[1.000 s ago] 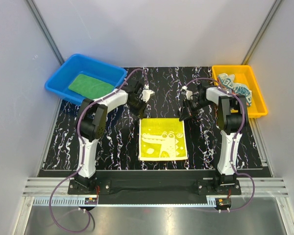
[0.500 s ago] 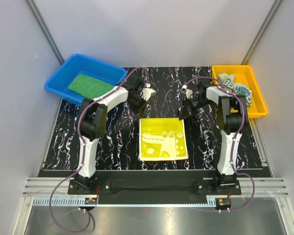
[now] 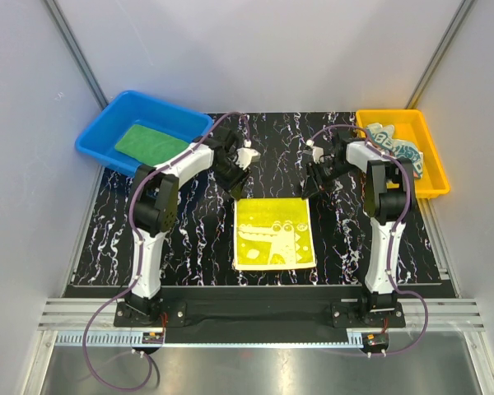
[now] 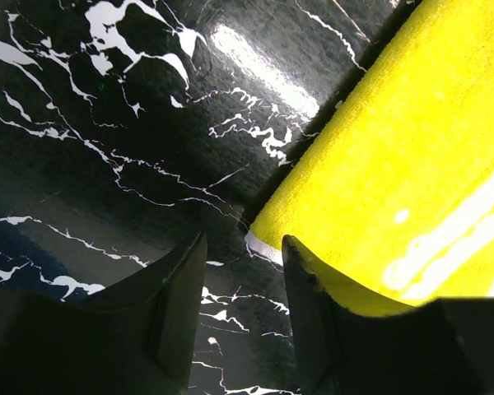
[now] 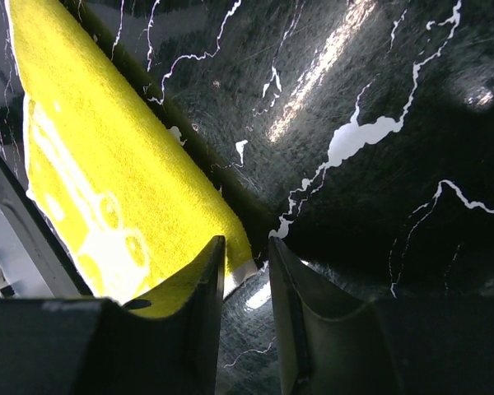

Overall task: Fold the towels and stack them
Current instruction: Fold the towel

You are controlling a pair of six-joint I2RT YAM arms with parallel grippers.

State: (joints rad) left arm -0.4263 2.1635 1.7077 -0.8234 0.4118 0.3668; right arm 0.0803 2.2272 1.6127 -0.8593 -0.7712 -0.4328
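Note:
My left gripper's fingers are open, and the yellow towel's far corner nearest the blue bin (image 4: 264, 239) lies just below them. Next, they need to go down astride the white edge and close.
The yellow crocodile-print towel (image 3: 273, 233) lies flat in the middle of the black marbled table. My left gripper (image 3: 236, 187) is at its far left corner, jaws open. In the left wrist view the corner (image 4: 267, 243) lies on the table just ahead of the gripper (image 4: 243, 276). My right gripper (image 3: 309, 189) is at the far right corner, open with a narrow gap. In the right wrist view that corner (image 5: 240, 265) lies between its fingertips (image 5: 210, 271). The green towel (image 3: 152, 144) lies flat in the blue bin. The striped towel (image 3: 393, 146) is bunched in the orange bin.
The blue bin (image 3: 107, 123) stands at the far left of the table and the orange bin (image 3: 432, 177) at the far right. White enclosure walls rise close on both sides. The arm bases sit at the near edge.
Both grippers have shifted slightly toward the far side while staying at the towel's far corners. The yellow towel has not moved.

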